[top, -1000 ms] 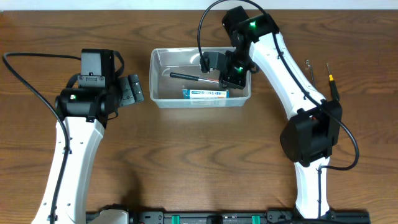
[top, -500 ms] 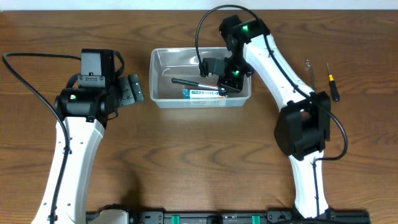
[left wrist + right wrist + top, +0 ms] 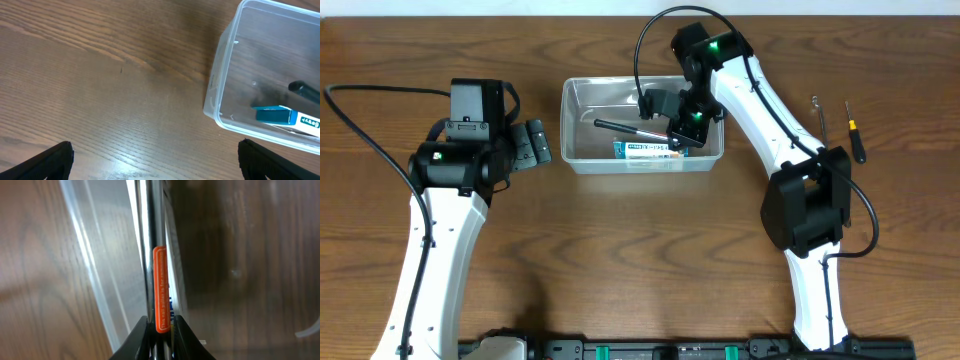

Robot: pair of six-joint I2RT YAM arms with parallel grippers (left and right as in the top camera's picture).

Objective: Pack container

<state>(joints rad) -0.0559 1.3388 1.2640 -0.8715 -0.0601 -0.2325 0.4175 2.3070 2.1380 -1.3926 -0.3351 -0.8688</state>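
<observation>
My right gripper eases slightly outward next, swinging the nail puller's handle away from the box, and opens inside the container, since the nail puller's stem crowds that box.
The clear container stands at the table's back middle; its corner shows in the left wrist view. Inside lie a blue-and-white box and a metal nail puller with a black handle and an orange label. My right gripper reaches down into the container's right end, shut on the nail puller's shaft. To the left of the container, outside it, my left gripper is wide open over bare table, holding nothing.
A black-handled screwdriver and a thin metal tool lie on the wooden table at the right, beyond the right arm. The right arm's cable arcs above the container's back edge.
The right arm's elbow has swung left and the gripper with the nail puller has shifted a little leftward inside the container. The left arm has not moved.
</observation>
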